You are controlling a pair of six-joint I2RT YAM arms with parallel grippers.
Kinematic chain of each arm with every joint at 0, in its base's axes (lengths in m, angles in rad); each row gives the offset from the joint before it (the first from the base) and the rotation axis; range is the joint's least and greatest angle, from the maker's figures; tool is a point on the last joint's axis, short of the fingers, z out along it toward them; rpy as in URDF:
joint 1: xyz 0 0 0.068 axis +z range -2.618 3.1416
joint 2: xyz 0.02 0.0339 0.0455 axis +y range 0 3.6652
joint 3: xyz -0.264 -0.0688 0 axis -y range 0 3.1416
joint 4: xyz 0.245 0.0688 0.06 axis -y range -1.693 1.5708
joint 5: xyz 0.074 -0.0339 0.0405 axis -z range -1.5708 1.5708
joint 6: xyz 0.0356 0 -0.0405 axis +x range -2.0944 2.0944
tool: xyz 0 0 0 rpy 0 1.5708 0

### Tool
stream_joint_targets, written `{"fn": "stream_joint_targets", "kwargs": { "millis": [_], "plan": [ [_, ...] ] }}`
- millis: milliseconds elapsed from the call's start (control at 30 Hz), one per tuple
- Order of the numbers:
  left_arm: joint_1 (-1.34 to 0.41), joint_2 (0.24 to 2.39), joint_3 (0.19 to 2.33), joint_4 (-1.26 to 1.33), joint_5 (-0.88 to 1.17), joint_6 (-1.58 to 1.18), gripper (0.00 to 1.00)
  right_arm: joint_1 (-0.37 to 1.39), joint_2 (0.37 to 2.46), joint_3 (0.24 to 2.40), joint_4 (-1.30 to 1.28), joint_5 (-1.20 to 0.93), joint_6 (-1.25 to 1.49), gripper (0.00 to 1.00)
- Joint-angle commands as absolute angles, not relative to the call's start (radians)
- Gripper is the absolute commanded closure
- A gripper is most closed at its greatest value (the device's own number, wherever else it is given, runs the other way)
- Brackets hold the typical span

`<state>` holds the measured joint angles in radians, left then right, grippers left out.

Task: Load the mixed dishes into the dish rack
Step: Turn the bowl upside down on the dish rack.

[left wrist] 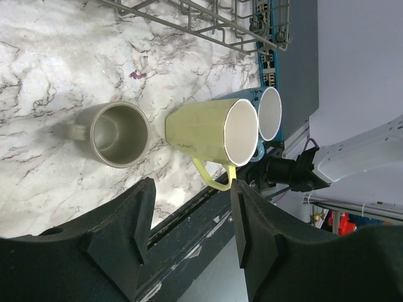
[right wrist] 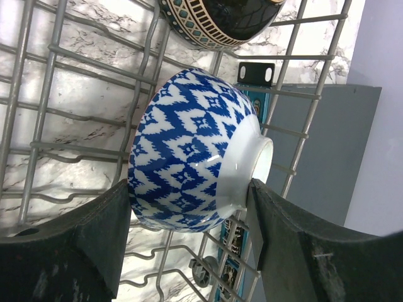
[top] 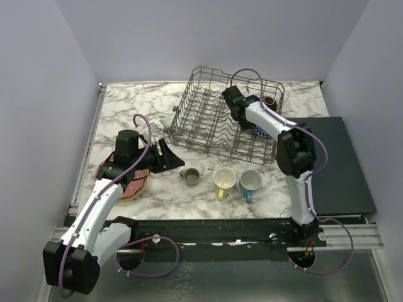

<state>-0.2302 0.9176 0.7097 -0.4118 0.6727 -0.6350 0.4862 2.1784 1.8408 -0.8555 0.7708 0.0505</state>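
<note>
The blue-white patterned bowl should go down a little next in my right gripper, onto the wires (top: pixel 260 129) (right wrist: pixel 194 157) next to the dark brown bowl, where the rack is free.
The dish rack (top: pixel 208 119) stands at the back middle of the marble table. My right gripper (right wrist: pixel 189 189) reaches into it and is shut on the blue-white patterned bowl (right wrist: pixel 189 145), which lies on its side with one finger at the rim and the other at the foot. Just beyond it in the rack sits the dark brown bowl (right wrist: pixel 220 19). My left gripper (left wrist: pixel 192 185) is open and holds nothing. It points at the three mugs on the table: grey-beige (left wrist: pixel 116 133), pale yellow (left wrist: pixel 211 131) and blue (left wrist: pixel 267 112). A stack of plates (top: pixel 129 184) lies under the left arm.
A dark flat box (top: pixel 337 163) lies at the right, against the rack's right end. The mugs stand in a row (top: pixel 189 177), (top: pixel 223 180), (top: pixel 250 182) in front of the rack, near the black front rail (top: pixel 208 228). White walls close in the table.
</note>
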Motion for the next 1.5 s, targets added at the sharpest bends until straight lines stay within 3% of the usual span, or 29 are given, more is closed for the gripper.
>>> {"fn": "stream_joint_targets", "kwargs": {
  "millis": [0,400,667,900,1467],
  "plan": [
    [-0.227,0.917,0.697,-0.391,0.711,-0.627,0.43,0.471,2.218,1.865,-0.826,0.826,0.031,0.66],
    [-0.227,0.919,0.696,-0.390,0.714,-0.627,0.43,0.462,2.265,1.877,-0.828,0.825,0.035,0.61],
    [-0.228,0.920,0.695,-0.390,0.714,-0.629,0.43,0.462,2.267,1.861,-0.836,0.812,0.057,0.33],
    [-0.228,0.926,0.695,-0.388,0.715,-0.629,0.42,0.462,2.247,1.835,-0.844,0.795,0.085,0.16],
    [-0.228,0.939,0.695,-0.387,0.710,-0.634,0.40,0.464,2.167,1.834,-0.895,0.727,0.139,0.08]
  ]
}}
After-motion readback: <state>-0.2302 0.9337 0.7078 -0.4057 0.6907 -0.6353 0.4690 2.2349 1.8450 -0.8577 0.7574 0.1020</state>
